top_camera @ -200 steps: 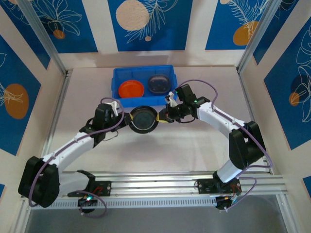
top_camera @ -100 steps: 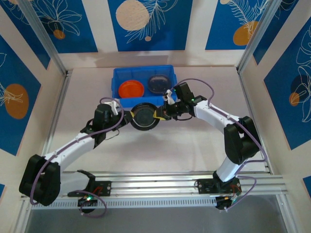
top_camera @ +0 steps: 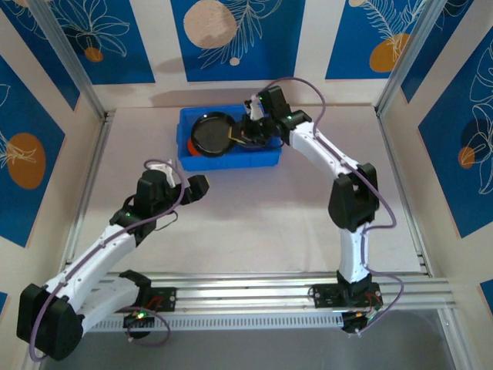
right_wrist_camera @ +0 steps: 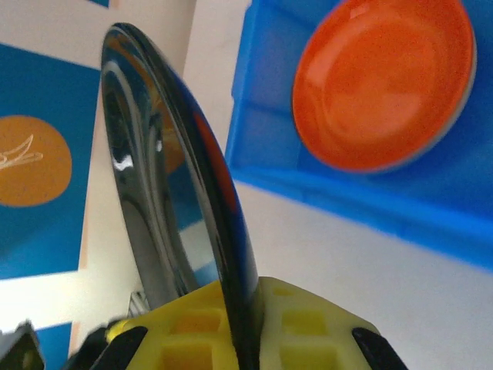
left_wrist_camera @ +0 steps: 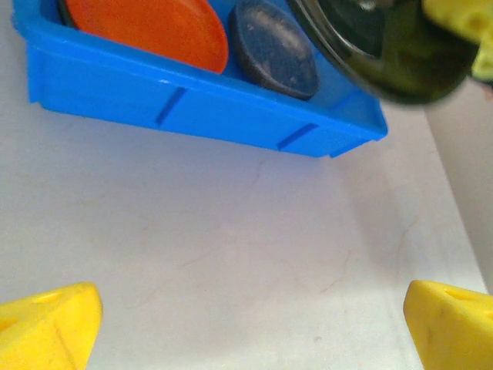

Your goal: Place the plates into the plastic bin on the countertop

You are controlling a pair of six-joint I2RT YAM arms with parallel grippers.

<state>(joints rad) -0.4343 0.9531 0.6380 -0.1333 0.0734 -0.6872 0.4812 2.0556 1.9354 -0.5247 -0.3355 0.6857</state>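
I will next bring the black plate over the orange plate, go down and let go of the black plate's rim, because the orange plate is below my right gripper inside the blue plastic bin.
My right gripper is shut on the rim of a glossy black plate, holding it tilted above the left half of the blue plastic bin. Inside the bin lies an orange plate and, to its right, a dark teal-grey plate. The black plate hangs over the bin's right corner in the left wrist view. My left gripper is open and empty over the bare countertop, a short way in front of the bin.
The bin sits at the back middle of the countertop, close to the rear wall. Blue-patterned panels and metal posts frame the sides. An aluminium rail runs along the near edge by the arm bases.
The left gripper let go of the black plate and drew back toward the near left. The right arm carried the plate from in front of the bin to above it.
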